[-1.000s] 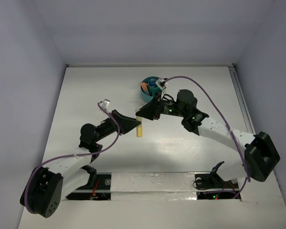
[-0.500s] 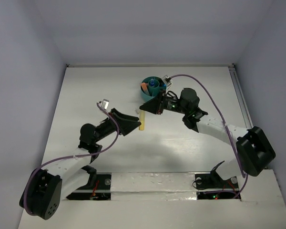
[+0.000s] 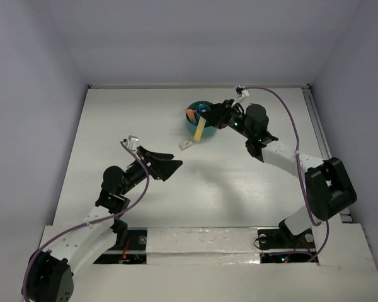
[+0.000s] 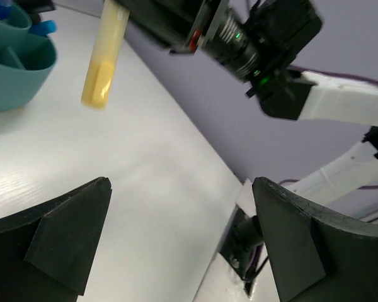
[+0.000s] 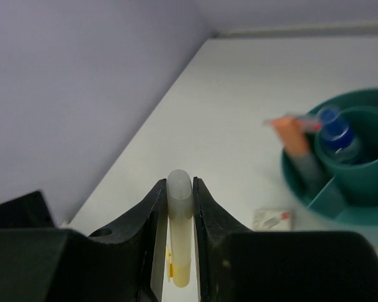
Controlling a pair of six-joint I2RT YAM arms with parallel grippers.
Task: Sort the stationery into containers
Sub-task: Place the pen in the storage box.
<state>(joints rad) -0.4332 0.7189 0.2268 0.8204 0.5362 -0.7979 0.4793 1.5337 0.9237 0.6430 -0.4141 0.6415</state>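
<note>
The yellow marker's lower end hangs outside the container's rim, so the marker goes outward with my right gripper next, over the container's near section (image 5: 314, 187) beside the orange marker (image 5: 292, 136), for release.
A pale yellow marker (image 3: 201, 129) hangs tilted over the near edge of the round teal container (image 3: 191, 127), with my right gripper (image 3: 211, 119) shut on its upper part. In the right wrist view the yellow marker (image 5: 180, 251) is pinched between the jaws of that gripper (image 5: 179, 189). The container (image 5: 356, 173) holds a blue pen (image 5: 336, 134) and an orange marker (image 5: 292, 136). My left gripper (image 3: 174, 165) stands open and empty over the table's middle, well short of the marker (image 4: 104, 58). A small white eraser bit (image 3: 186, 144) lies in front of the container.
The white eraser bit (image 5: 272, 219) sits on the table just left of the container in the right wrist view. The left wrist view shows the right arm's black wrist (image 4: 252, 38) above and the container's wall (image 4: 16, 69) at far left. Walls enclose the table on three sides.
My left gripper opened, let go of the yellow marker and drew back to the lower left. My right gripper carried the marker up and right to the container's edge.
</note>
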